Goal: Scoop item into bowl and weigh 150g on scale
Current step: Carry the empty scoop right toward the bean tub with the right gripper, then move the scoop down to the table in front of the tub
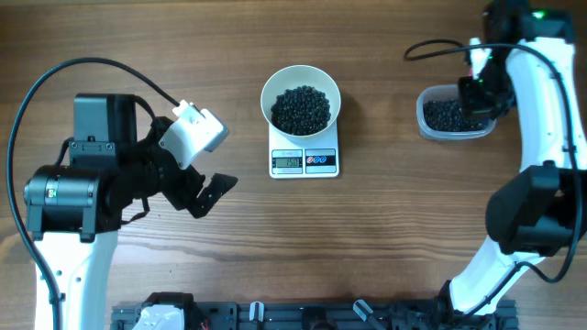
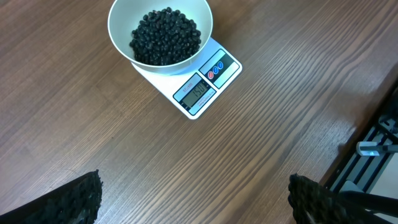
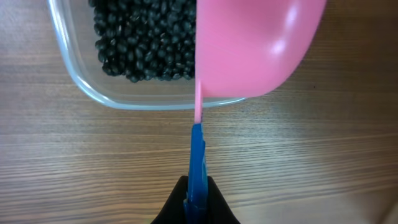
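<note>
The scale's display already reads the asked weight, so the scoop should go next in my right gripper back and down to the bare wood (image 1: 396, 203) in front of the tub, and my right gripper will then release it.
A white bowl (image 1: 301, 99) heaped with black beads (image 1: 301, 109) stands on the white scale (image 1: 304, 161); the left wrist view shows the same bowl (image 2: 160, 34), beads (image 2: 165, 37) and scale (image 2: 208, 81) with its display lit. My left gripper (image 1: 204, 192) hangs open over bare wood left of the scale, its fingertips (image 2: 78, 200) far apart. My right gripper (image 3: 196, 199) is shut on the blue handle of a pink scoop (image 3: 255, 46), held over the clear tub (image 3: 112, 93) of beads (image 3: 143, 40) at the right (image 1: 454, 114).
A black rail with clips (image 1: 303, 316) runs along the table's front edge. The right arm's cable (image 1: 436, 46) loops near the tub. Bare wood lies between the scale and the tub.
</note>
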